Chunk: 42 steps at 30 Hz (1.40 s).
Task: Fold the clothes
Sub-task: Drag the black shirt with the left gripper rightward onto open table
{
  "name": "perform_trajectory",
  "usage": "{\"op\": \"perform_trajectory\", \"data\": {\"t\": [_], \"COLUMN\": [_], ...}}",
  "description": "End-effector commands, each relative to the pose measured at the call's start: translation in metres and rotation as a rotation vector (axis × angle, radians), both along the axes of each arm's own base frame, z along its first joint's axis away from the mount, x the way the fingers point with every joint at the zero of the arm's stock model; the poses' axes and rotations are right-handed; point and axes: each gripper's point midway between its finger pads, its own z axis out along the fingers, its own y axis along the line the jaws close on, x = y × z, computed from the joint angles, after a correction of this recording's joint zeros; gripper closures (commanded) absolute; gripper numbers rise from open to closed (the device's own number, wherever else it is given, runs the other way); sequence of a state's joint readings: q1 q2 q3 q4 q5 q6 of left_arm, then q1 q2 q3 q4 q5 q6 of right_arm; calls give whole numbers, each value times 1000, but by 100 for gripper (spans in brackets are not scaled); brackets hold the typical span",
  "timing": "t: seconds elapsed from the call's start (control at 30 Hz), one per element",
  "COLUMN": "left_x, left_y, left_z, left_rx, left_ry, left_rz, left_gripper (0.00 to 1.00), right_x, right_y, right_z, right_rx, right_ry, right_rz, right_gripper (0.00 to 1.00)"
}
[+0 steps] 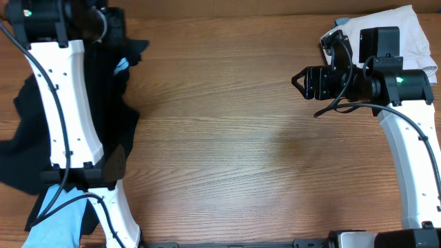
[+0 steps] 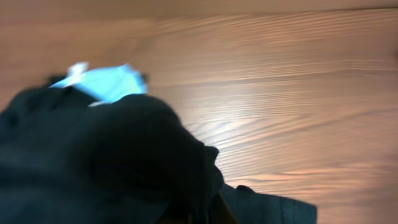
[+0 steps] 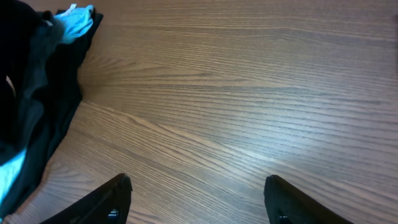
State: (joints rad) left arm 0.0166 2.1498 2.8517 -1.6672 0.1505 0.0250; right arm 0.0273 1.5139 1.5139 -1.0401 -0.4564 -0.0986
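The black shirt will next be swept by my left gripper across the empty wood between the arms toward the white cloth, and then my left gripper will open.
The black shirt (image 1: 114,117) lies heaped along the table's left side, partly under my left arm. My left gripper (image 1: 110,31) is at the far left corner, and black fabric hangs bunched from it. In the left wrist view the black shirt (image 2: 124,155) covers the jaws, with a light blue patch (image 2: 109,81) showing past it. The light blue tee (image 1: 58,217) lies at the near left. My right gripper (image 1: 300,79) is open and empty over bare wood at the right, pointing left. Its fingers (image 3: 198,190) are spread wide, and the black shirt (image 3: 37,93) lies far ahead of them.
A white cloth (image 1: 406,31) lies at the far right corner, behind my right arm. The wooden table (image 1: 227,138) stretches between the two arms. My left arm's white links cross over the black heap.
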Motion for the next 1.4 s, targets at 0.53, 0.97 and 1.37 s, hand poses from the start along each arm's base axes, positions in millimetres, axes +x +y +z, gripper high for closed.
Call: {"op": "perform_trajectory", "data": {"t": [0.53,0.97,1.37], "left_x": [-28,-52,-80], "left_y": [-293,-439,-460], "left_z": [-72,-119,-127], "left_rx": [-145,-387,-316], "left_ry": [87,89,93], "left_rz": [-631,-821,-848], "left_gripper": [96,96,22], "right_x": [-3,-36,-46], "right_y": [-99,-177,-195], "right_z": [19,40,45], "right_rx": [67,63,73], "right_ry": [24,-18,-29], "right_rz": [-340,-580,-639], "right_gripper": [30,24,21]}}
